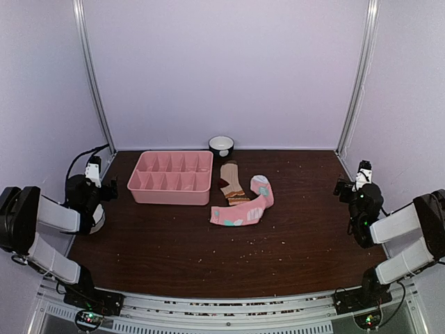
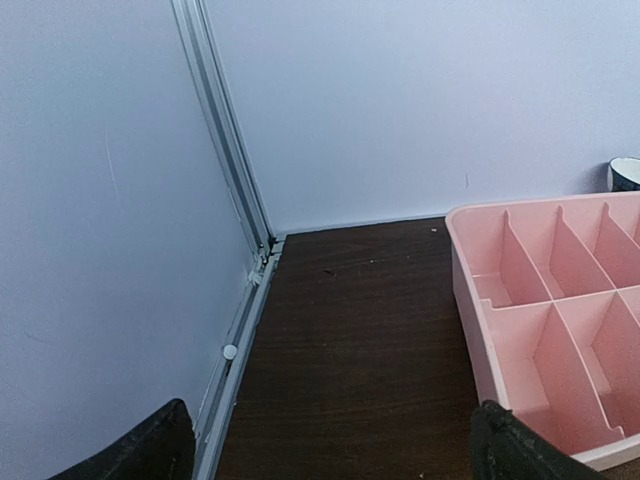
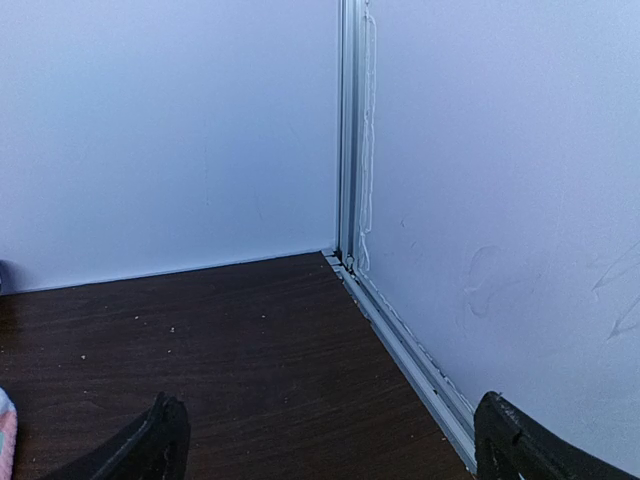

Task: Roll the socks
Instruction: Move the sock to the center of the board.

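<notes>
The pink sock's cuff end (image 1: 215, 216) lies clear of the tan sock (image 1: 232, 182), so the robot will next swing its right gripper left in the top view and bring it down onto that cuff end.
A pink sock (image 1: 242, 211) with pale teal and white patches lies bent on the dark table, mid-centre. A tan sock (image 1: 232, 182) with brown and maroon stripes lies flat just behind it, touching it. My left gripper (image 1: 99, 182) is open and empty at the far left edge, far from the socks; its view (image 2: 330, 445) shows only bare table between its fingertips (image 2: 150, 450). My right gripper (image 1: 353, 186) is open and empty at the far right edge (image 3: 325, 445). An edge of the pink sock (image 3: 5, 440) shows at the right wrist view's left border.
A pink divided tray (image 1: 171, 178) stands left of the socks and shows in the left wrist view (image 2: 545, 330). A small dark bowl (image 1: 221, 145) with a white inside sits at the back wall. Pale walls and metal corner posts (image 1: 94, 83) enclose the table. Crumbs dot the wood.
</notes>
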Tool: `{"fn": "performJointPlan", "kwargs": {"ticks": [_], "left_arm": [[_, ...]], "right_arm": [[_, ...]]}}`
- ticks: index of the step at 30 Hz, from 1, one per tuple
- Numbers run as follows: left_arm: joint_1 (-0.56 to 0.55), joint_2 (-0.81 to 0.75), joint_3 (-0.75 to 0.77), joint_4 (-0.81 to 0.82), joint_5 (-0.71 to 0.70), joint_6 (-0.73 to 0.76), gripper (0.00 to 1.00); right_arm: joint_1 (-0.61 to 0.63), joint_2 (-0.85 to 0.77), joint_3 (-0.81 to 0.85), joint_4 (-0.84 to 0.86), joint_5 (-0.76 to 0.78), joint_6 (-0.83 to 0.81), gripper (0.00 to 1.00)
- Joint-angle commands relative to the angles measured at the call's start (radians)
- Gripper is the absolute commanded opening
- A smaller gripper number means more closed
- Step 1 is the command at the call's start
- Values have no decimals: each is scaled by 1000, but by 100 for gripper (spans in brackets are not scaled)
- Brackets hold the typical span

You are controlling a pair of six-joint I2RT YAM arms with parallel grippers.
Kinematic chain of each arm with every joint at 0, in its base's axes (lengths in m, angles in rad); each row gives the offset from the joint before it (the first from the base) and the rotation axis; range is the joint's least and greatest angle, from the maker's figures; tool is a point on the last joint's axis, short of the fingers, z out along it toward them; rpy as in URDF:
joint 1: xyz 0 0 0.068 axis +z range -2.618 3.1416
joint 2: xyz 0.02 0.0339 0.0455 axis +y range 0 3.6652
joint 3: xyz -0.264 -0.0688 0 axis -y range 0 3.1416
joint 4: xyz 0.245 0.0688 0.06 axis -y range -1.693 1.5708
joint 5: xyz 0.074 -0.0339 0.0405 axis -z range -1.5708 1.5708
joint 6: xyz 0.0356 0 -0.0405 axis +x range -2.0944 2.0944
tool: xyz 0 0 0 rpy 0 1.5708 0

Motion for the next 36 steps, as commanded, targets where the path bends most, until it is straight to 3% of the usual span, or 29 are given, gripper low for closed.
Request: {"fn": "performJointPlan", "kwargs": {"ticks": [1, 11, 14, 16, 18, 21, 22, 24, 25, 26, 30, 36], "left_arm": [[0, 7, -4, 54, -2, 0, 98], [2, -13, 7, 35, 1, 1, 98], [2, -89, 135, -271, -28, -5, 98], [2, -113, 268, -534, -27, 43, 98], [2, -110, 408, -778, -27, 89, 98], [2, -83, 579, -1089, -6, 162, 98], [2, -79, 614, -1162, 10, 180, 97], [3, -95, 642, -1249, 40, 218, 96], [4, -120, 643, -1279, 63, 228, 96], [5, -143, 645, -1303, 87, 237, 96], [7, -222, 679, -1418, 217, 248, 97], [10, -267, 723, -1584, 398, 288, 98]], "right_arm": [[-5, 2, 7, 15, -5, -3, 100], [-29, -30, -20, 33, 54, 54, 100], [-22, -115, -69, 63, 38, 26, 100], [-23, -264, -23, -173, 112, 68, 100], [-31, -392, 81, -512, 150, 134, 100], [-42, -456, 271, -919, 257, 326, 100], [-54, -467, 328, -1035, 200, 369, 100], [-52, -490, 340, -1025, -152, 279, 100], [-24, -488, 338, -1006, -254, 273, 100], [38, -472, 360, -1036, -256, 265, 100], [430, -308, 516, -1214, -25, 212, 100], [763, 53, 762, -1359, 49, 310, 100]]}}
